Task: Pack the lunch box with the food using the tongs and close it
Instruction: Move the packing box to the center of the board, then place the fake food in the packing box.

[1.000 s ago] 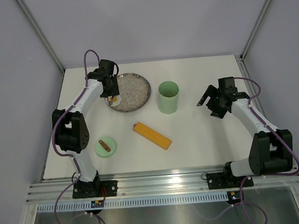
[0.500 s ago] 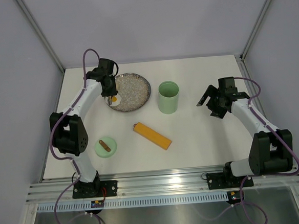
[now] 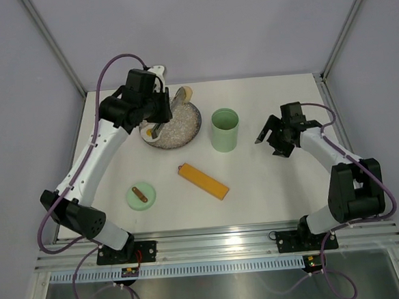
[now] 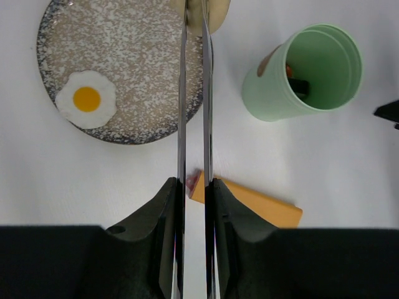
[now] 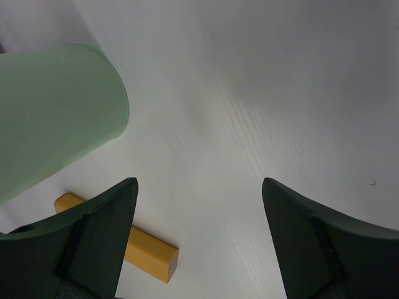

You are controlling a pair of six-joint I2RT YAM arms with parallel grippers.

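I will next swing my left gripper toward the lunch box, turning the tongs over its opening [image 3: 225, 119] [image 4: 325, 68] and then down, because the tips of the tongs are pinching the cream food piece.
My left gripper [image 4: 194, 187] [image 3: 160, 112] is shut on the slim grey tongs [image 4: 182, 106], which run up the left wrist view. The tongs' tips pinch a cream round food piece [image 4: 201, 14] [image 3: 182, 94], lifted over the far right rim of the grey speckled plate [image 4: 134, 59] [image 3: 184, 126]. A fried-egg piece [image 4: 86, 99] lies on the plate. The mint-green lunch box [image 4: 274, 99] [image 3: 225, 132] [image 5: 56, 118] stands open to the right, with orange and black pieces inside. Its lid [image 3: 141, 195] lies at the front left. My right gripper [image 5: 198, 184] [image 3: 266, 132] hangs open and empty, right of the box.
A long orange-yellow bar [image 3: 202, 181] [image 4: 255, 204] [image 5: 128, 248] lies on the white table in front of the lunch box. Metal posts and grey walls enclose the table at the back and sides.
The left arm has risen from the plate, with the tongs now squeezed on the cream piece. My right gripper has shifted slightly left, toward the box.
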